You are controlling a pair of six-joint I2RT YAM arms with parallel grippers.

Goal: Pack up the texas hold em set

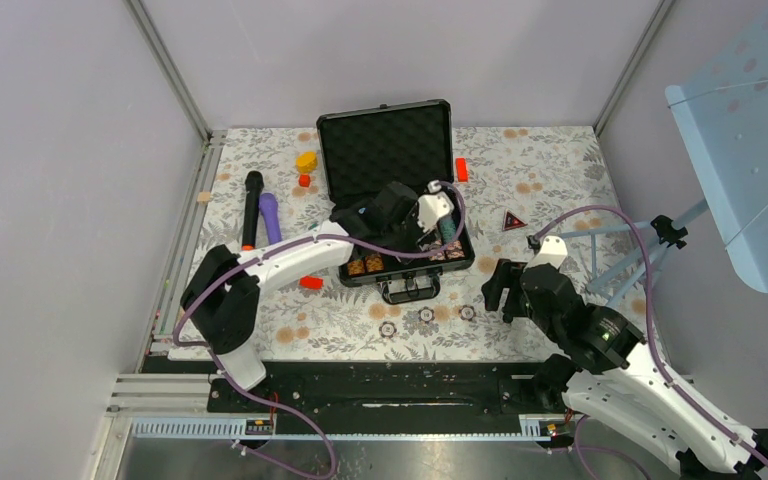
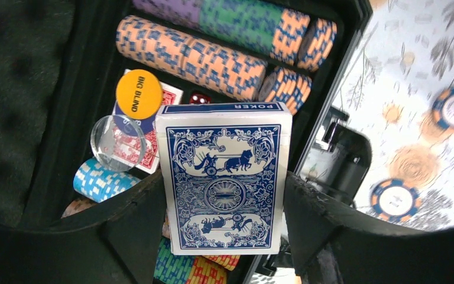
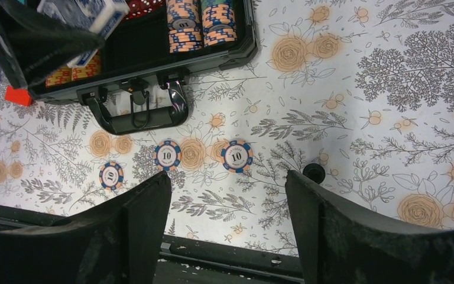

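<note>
The left gripper turns square to the chip rows next, lowers the deck into the tray's near middle slot (image 1: 406, 262) and releases, because that slot is empty.
The black case (image 1: 385, 150) lies open at the back middle, its foam lid up. Its tray (image 2: 343, 59) holds rows of striped chips (image 2: 189, 56), a yellow "BIG BLIND" button (image 2: 139, 93) and a red-backed deck (image 2: 151, 155). My left gripper (image 1: 430, 232) hangs over the tray, shut on a blue card deck (image 2: 223, 148) that stands between its fingers (image 2: 136, 219). Three loose "10" chips (image 3: 168, 155) lie on the floral cloth in front of the case handle (image 3: 136, 115). My right gripper (image 3: 227, 174) is open with nothing in it, above the cloth to the right of them (image 1: 505, 290).
Red blocks (image 1: 311, 282) (image 1: 461, 169) and a yellow block (image 1: 306, 160) lie around the case. A purple cylinder (image 1: 269, 217) and a black one (image 1: 251, 205) lie to its left. A red triangle marker (image 1: 512, 221) sits right of the case. A tripod with a pale blue panel (image 1: 750, 150) stands at far right.
</note>
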